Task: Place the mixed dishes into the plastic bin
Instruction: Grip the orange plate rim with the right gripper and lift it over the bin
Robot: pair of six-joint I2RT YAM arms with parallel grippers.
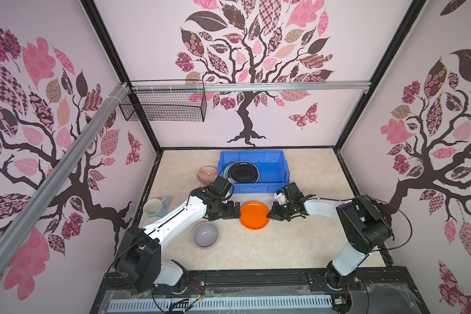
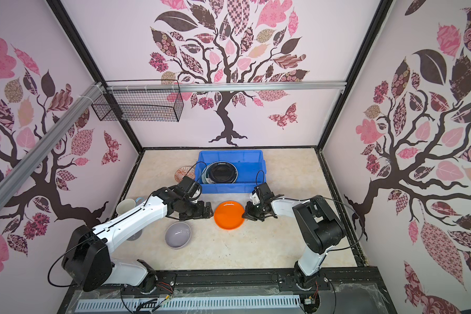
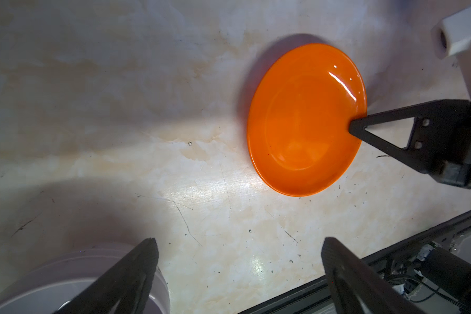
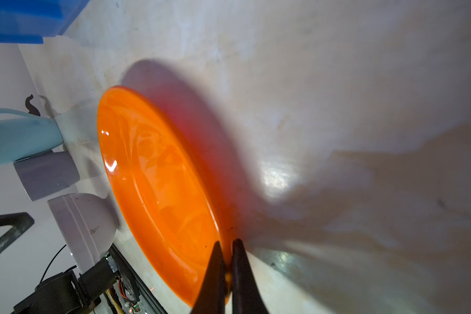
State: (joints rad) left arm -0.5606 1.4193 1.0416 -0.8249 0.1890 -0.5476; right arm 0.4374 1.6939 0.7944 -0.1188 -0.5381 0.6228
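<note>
Next, my right gripper lifts clear of the bin's side, moves outward and lowers to release on top, since the black plate (image 1: 242,172) lies outward behind that side.
An orange plate (image 1: 254,215) (image 2: 229,215) is held tilted just above mid-table, in front of the blue plastic bin (image 1: 272,163) (image 2: 250,165). My right gripper (image 1: 269,216) (image 4: 227,252) is shut on the plate's right rim (image 4: 152,176). My left gripper (image 1: 238,213) (image 3: 238,244) stands open and empty just left of the plate (image 3: 305,122). Inside the bin a black plate (image 1: 242,172) rests on other plates. An orange-patterned bowl (image 1: 206,174) sits left of the bin. The lavender bowl (image 1: 205,234) (image 3: 65,271) is by the left arm. A blue-handled mug (image 1: 154,208) (image 4: 22,136) and a lavender mug (image 4: 46,174) stand far left.
A black wire mesh basket (image 1: 163,104) hangs on the back wall at upper left. Black frame rails (image 1: 256,277) border the table's front edge. The bin's right half (image 2: 252,170) shows bare blue floor.
</note>
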